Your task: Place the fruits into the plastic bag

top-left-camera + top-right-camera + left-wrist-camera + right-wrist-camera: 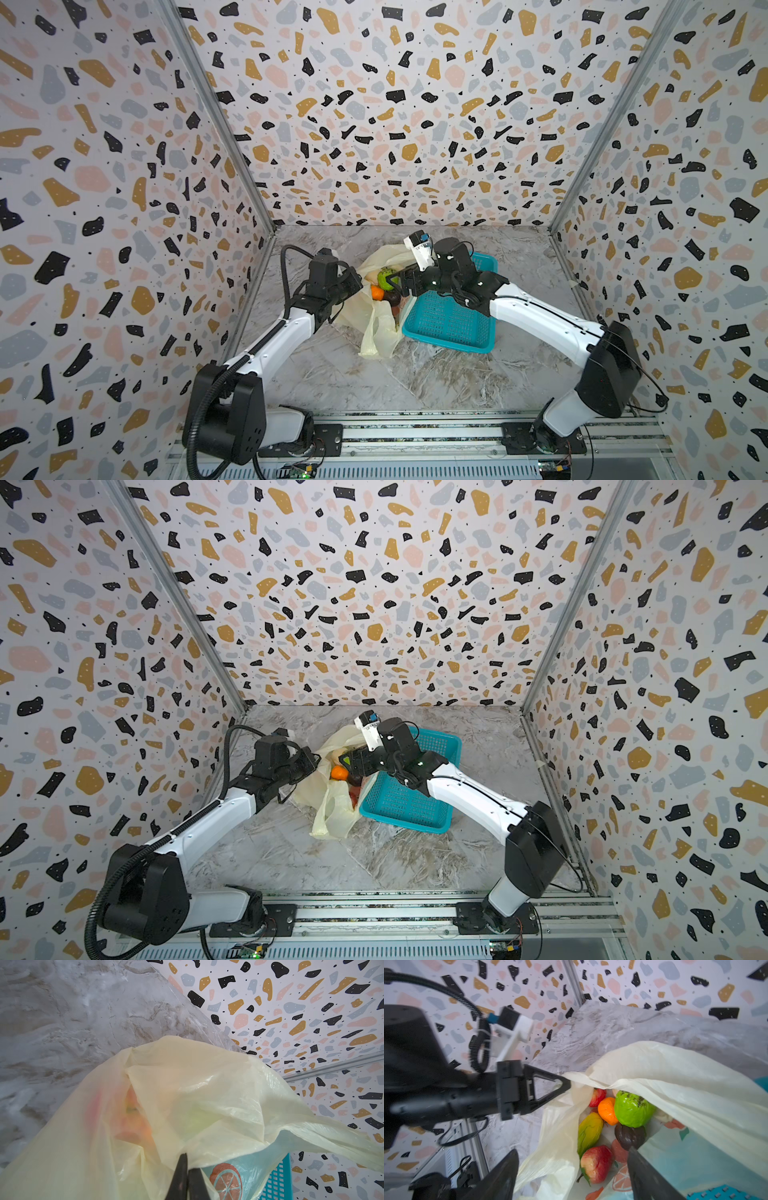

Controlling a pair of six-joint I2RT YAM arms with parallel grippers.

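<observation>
I will next move my right gripper back and down onto the bag's loose near edge (379, 345) (554, 1178), which is below it and toward my base, as the fruits are inside the bag.
The pale-yellow plastic bag (376, 332) (332, 812) lies on the marble table with its mouth held open. My left gripper (186, 1160) (565, 1084) is shut on the bag's rim and lifts it. In the right wrist view the fruits lie inside the bag: a big bright-green one, an orange (607, 1110), a mango (589, 1131), a dark brown one (630, 1136) and two red ones (596, 1163) (598, 1097). My right gripper (573, 1151) (395, 279) hangs open above the bag's mouth and holds nothing.
A teal mesh basket (449, 324) (407, 804) stands right beside the bag, under my right arm. The terrazzo-patterned walls close in the table at the back and on both sides.
</observation>
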